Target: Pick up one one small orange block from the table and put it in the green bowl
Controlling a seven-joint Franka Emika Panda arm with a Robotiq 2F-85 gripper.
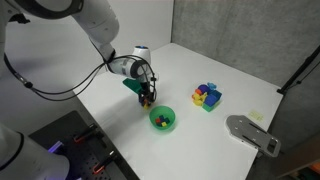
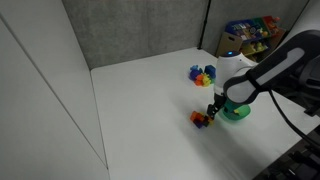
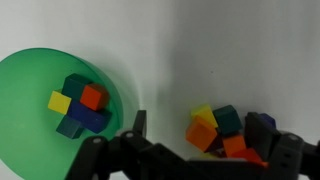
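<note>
The small orange block (image 3: 201, 133) on the cluster's bowl side is still below my gripper's open fingers, which need to move farther down and outward before they close on a block.
In the wrist view a small orange block (image 3: 203, 135) lies on the white table (image 3: 200, 50) in a tight cluster with a yellow block (image 3: 205, 114), a dark green one (image 3: 227, 118) and a second orange one (image 3: 236, 146). My gripper (image 3: 200, 128) is open, low over this cluster with a finger on either side. The green bowl (image 3: 30, 135) sits just left of it and holds an orange, a yellow and blue blocks. Both exterior views show the gripper (image 1: 147, 96) (image 2: 213, 108) beside the bowl (image 1: 171, 126) (image 2: 241, 112).
A separate pile of larger blue, yellow and purple blocks (image 1: 207, 96) (image 2: 203, 74) sits farther along the table. A grey flat object (image 1: 250, 133) lies near the table's edge. Light grey panels back the table.
</note>
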